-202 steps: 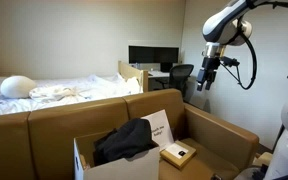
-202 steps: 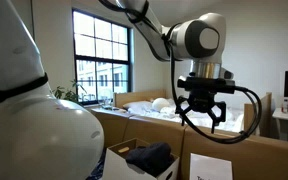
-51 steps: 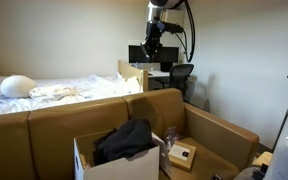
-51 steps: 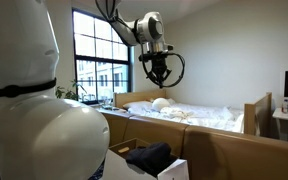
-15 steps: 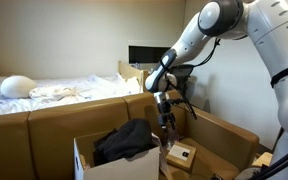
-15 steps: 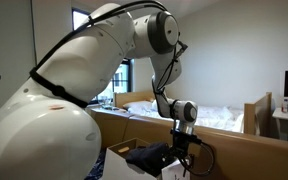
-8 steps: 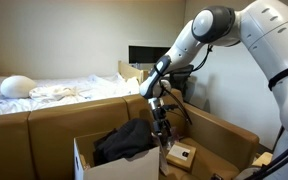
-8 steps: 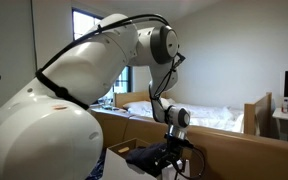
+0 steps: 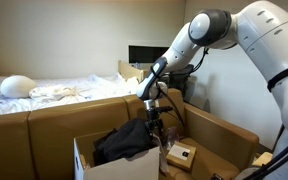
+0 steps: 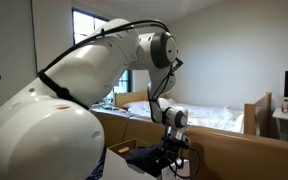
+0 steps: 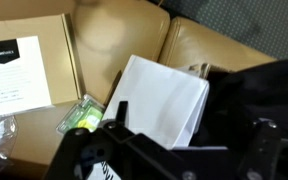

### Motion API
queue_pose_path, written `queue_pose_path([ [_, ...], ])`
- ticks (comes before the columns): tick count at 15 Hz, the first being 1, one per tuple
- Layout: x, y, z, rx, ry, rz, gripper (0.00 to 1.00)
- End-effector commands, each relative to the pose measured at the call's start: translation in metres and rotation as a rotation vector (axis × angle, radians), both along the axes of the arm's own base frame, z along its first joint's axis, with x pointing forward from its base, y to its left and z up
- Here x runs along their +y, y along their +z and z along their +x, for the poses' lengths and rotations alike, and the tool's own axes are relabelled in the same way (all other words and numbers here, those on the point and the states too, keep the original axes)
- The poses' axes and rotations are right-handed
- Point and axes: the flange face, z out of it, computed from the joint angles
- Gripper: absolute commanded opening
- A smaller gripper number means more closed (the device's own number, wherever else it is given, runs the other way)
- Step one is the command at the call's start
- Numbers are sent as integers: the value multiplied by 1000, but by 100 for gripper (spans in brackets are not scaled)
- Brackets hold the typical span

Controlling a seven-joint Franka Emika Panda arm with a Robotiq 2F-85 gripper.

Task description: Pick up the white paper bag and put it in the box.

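Note:
My open gripper should move outward and a little lower to the white paper bag (image 11: 164,98) next before it closes, since the part to grip still lies farther out than my dark fingers.
The white paper bag (image 11: 164,98) leans against the brown sofa back between a black garment and a small brown carton. My gripper (image 11: 187,128) is open just above it; one dark fingertip (image 11: 121,110) stands at the bag's left edge and the other is over the black garment at its right. In both exterior views the gripper (image 9: 154,122) (image 10: 169,155) hangs low over the sofa seat, and the bag is still partly visible below it. The open white-sided box (image 9: 92,167) (image 10: 118,150) sits in front of the sofa with a black garment (image 9: 124,140) draped in it.
A small brown printed carton (image 11: 24,65) (image 9: 179,153) lies on the seat beside the bag, with a green packet (image 11: 84,118) and clear plastic near it. The black garment (image 11: 254,75) lies in the open box at the right. A bed and a desk with a monitor stand behind.
The gripper has come down and moved a good way toward the box side, closing in on the bag. The bag, carton and box have not moved.

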Motion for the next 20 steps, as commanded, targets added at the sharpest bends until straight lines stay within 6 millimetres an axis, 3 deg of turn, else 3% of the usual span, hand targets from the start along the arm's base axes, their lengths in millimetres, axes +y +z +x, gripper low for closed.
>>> queue_pose_path([
  [1,-10,-18,23,-128,-156,-12,100],
  [5,-29,-26,36,-213,-289,-66,100],
  [12,-74,-7,40,-273,-490,-85,100],
  [16,-109,-9,37,-249,-564,-110,100],
  [18,-112,-16,35,-219,-558,-88,100],
  [20,-102,-24,35,-181,-534,-32,100],
])
